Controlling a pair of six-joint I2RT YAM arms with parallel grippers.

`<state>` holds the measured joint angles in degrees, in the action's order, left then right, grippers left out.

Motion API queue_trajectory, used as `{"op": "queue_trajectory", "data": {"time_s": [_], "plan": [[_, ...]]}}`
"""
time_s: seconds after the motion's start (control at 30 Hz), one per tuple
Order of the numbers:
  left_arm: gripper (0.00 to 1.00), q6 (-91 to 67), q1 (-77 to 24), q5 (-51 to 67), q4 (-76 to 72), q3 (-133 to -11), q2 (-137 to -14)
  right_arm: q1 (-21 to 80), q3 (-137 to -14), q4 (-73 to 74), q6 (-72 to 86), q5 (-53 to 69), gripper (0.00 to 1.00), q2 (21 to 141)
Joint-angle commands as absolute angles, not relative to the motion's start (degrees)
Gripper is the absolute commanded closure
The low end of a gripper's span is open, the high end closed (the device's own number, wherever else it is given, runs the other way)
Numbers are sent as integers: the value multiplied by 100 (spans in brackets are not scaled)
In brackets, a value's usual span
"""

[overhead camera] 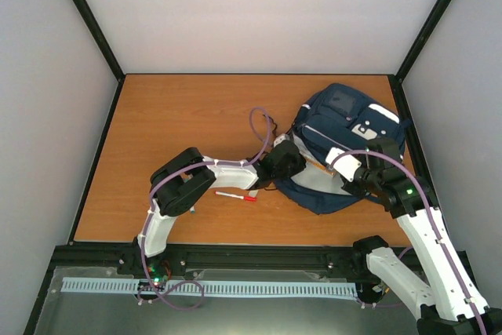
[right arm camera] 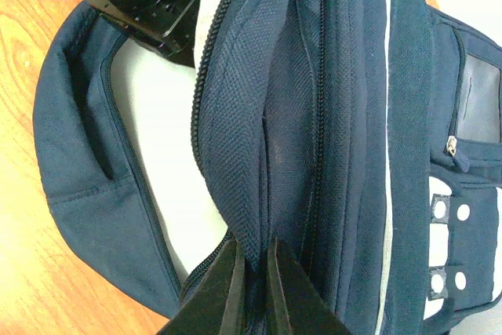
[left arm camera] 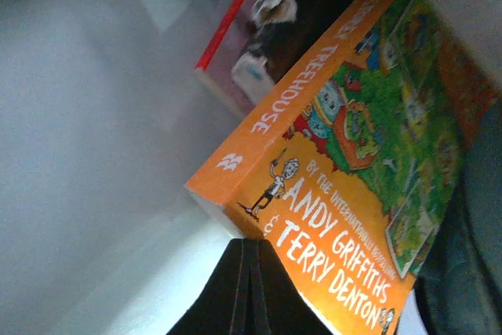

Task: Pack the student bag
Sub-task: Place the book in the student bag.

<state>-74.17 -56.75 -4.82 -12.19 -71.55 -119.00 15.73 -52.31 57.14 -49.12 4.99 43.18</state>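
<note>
My right gripper holds the flap and will next lower it down and slightly back over the bag's opening (overhead camera: 318, 180) (right arm camera: 163, 147) and let go of the fold. The bag is wide open below, with books already inside.
The navy student bag (overhead camera: 353, 125) lies at the table's back right, its main compartment unzipped toward the left arm. My left gripper (overhead camera: 284, 162) reaches into that opening. In the left wrist view the left gripper (left arm camera: 249, 242) is shut with nothing between its fingers, its tip against the corner of an orange paperback (left arm camera: 345, 186) lying on the light grey lining (left arm camera: 94, 162). Another book with a red spine (left arm camera: 229, 27) lies behind the paperback. My right gripper (right arm camera: 252, 247) is shut on a fold of the student bag's (right arm camera: 353, 115) upper flap by the zipper, holding it up.
A white pen with a red cap (overhead camera: 236, 196) lies on the wooden table (overhead camera: 172, 131) in front of the left arm. The left arm's purple cable (overhead camera: 263, 127) loops over the table beside the bag. Cage walls and black posts (overhead camera: 408, 60) stand close to the bag's right side.
</note>
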Motion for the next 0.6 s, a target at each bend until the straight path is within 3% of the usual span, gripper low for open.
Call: {"op": "queue_trajectory", "data": {"time_s": [0.0,0.33,0.57], "plan": [[99,-7691,-5704,-882,-2180,-7173,-11938,1592,-5153,5810,-5203,612,97,4136],[99,-7878,-5702,-415,-2510,-7083,-12041,1596,-4579,5885,-5387,537,93,3783],[98,-7364,-5704,-287,-1700,-6417,-10933,1589,-4290,5880,-5302,463,93,3587]]}}
